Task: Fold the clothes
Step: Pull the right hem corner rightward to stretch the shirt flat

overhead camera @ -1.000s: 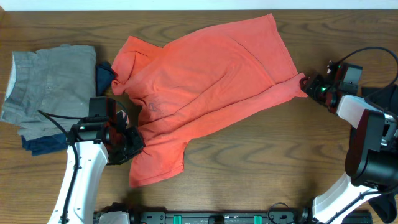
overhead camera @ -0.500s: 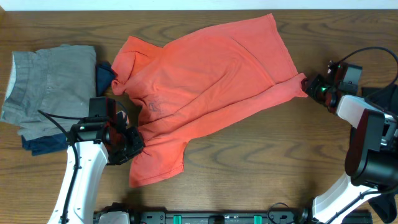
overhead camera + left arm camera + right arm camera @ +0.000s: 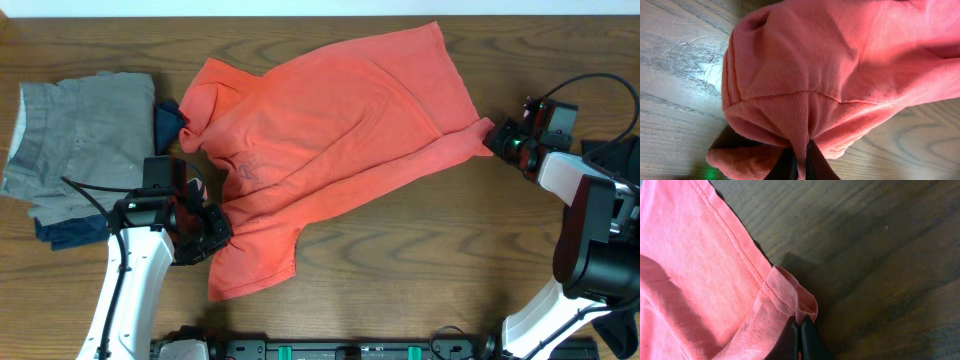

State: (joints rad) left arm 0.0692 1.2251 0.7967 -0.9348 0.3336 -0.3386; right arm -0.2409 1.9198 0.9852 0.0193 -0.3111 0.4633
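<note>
The shirt is slanted and creased. I should pull my right gripper back and to the right in the overhead view, letting go of the shirt's corner on the bare wood.
The clothes here are a coral-red T-shirt (image 3: 330,140) lying crumpled and slanted across the wooden table (image 3: 420,270), with its faint print (image 3: 245,170) showing through the cloth. My left gripper (image 3: 213,228) is at the shirt's lower left, shut on a pinched ridge of the fabric (image 3: 801,125); its fingertips (image 3: 812,162) squeeze that fold. My right gripper (image 3: 493,137) is at the shirt's right corner. In the right wrist view it (image 3: 800,327) is shut on the folded hem corner (image 3: 790,292), which stands slightly off the wood.
A grey garment (image 3: 80,130) lies at the left edge with dark blue cloth (image 3: 168,120) under it. Something dark (image 3: 605,152) lies at the right edge behind the right arm. Bare wood shows in front of the shirt.
My right gripper has shut on the shirt's hem corner and shifted slightly. The left gripper and the shirt's lower left part have not moved.
</note>
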